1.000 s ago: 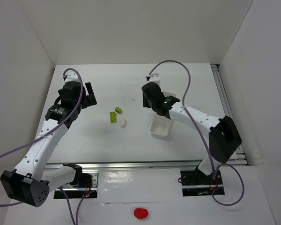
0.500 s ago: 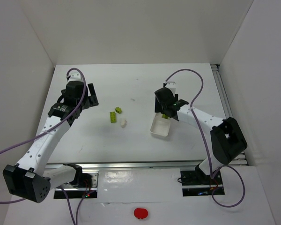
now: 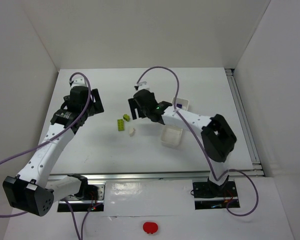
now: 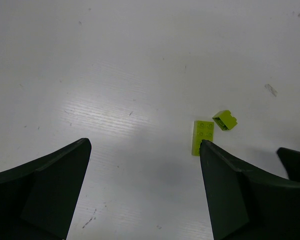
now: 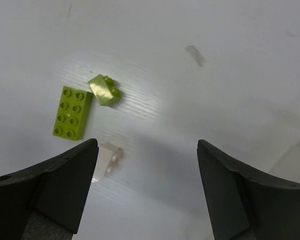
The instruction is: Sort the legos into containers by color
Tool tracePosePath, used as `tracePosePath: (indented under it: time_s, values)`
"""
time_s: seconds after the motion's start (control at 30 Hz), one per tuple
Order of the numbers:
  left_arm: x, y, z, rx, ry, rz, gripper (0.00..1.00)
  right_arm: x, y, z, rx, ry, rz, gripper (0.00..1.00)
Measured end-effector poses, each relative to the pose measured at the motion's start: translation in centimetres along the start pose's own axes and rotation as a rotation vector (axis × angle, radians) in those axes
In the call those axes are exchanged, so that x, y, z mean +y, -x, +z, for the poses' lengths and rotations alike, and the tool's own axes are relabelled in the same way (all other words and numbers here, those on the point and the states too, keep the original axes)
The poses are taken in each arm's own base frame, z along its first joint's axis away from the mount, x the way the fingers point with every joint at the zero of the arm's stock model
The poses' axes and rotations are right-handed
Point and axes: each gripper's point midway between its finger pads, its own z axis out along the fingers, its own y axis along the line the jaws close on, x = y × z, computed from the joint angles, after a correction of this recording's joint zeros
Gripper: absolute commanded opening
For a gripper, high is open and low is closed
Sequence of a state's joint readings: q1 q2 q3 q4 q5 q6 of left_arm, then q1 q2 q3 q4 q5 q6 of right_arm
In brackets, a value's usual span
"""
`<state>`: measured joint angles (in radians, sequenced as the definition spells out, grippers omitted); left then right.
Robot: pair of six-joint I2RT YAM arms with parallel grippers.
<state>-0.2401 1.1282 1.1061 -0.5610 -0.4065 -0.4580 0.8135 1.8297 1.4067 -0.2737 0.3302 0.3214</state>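
Note:
Next, my right gripper should shift left in the top view and lower around the smaller lime-green brick, which lies below it, outside its open fingers.
Three legos lie loose on the table: a flat lime-green brick, a smaller lime-green one and a whitish one. My right gripper hovers open just right of them, the whitish brick beside its left fingertip, nothing between the jaws. My left gripper stands wide open and empty, left of the bricks. The white tray of containers lies to the right, partly under the right arm; a dark brick shows in its far section.
White walls enclose the table on three sides. A rail runs along the right edge. The right arm's purple cable loops above the middle of the table. The other gripper's dark tip shows at the right of the left wrist view.
The right arm has swung left from over the tray to the loose bricks, and its jaws have opened. The left arm has hardly moved.

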Motion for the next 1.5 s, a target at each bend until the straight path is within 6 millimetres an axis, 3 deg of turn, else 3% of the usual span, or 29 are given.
tracePosePath:
  time_s: [0.23, 0.3, 0.43, 0.73, 0.83, 0.9, 0.93, 1.0, 1.13, 1.23, 1.3, 1.4, 1.5]
  values:
    - [0.9, -0.6, -0.1, 0.021, 0.047, -0.006, 0.99, 5.6, -4.3, 5.6, 0.129, 0.137, -0.135, 0.88]
    - [1.0, -0.7, -0.1, 0.023, 0.053, -0.004, 0.99, 6.3, -5.1, 6.6, 0.147, 0.154, -0.152, 0.80]
    - [1.2, -0.9, -0.2, 0.029, 0.061, -0.001, 0.99, 6.7, -6.0, 7.9, 0.165, 0.154, -0.162, 0.69]
    - [1.3, -1.0, -0.2, 0.036, 0.064, 0.002, 0.99, 7.1, -5.6, 10.4, 0.152, 0.142, -0.141, 0.68]
    - [1.2, -1.2, 0.1, 0.046, 0.064, 0.004, 0.99, 7.5, -5.3, 11.7, 0.144, 0.143, -0.135, 0.55]
    - [1.1, -1.4, 0.4, 0.056, 0.067, 0.008, 0.99, 7.7, -4.9, 12.4, 0.134, 0.145, -0.137, 0.41]
    - [1.1, -1.5, 0.5, 0.060, 0.069, 0.010, 0.99, 7.8, -4.7, 12.5, 0.130, 0.146, -0.135, 0.27]
    - [1.1, -1.6, 0.5, 0.065, 0.069, 0.012, 0.99, 7.8, -4.7, 12.4, 0.129, 0.144, -0.134, 0.23]
    - [1.1, -1.5, 0.5, 0.064, 0.069, 0.011, 0.99, 6.3, -5.4, 10.7, 0.139, 0.109, -0.129, 0.23]
    - [1.0, -1.5, 0.5, 0.064, 0.068, 0.012, 0.99, 4.0, -5.9, 7.3, 0.141, 0.073, -0.120, 0.23]
    - [0.9, -1.5, 0.6, 0.067, 0.066, 0.012, 0.99, 2.0, -5.6, 4.1, 0.120, 0.051, -0.096, 0.23]
    - [0.5, -1.7, 0.8, 0.082, 0.051, 0.016, 0.99, -1.2, -3.0, -0.5, 0.038, 0.029, 0.000, 0.23]
    - [0.1, -2.1, 1.4, 0.109, 0.037, 0.025, 0.99, -5.7, -0.2, -3.7, -0.067, -0.025, 0.127, 0.23]
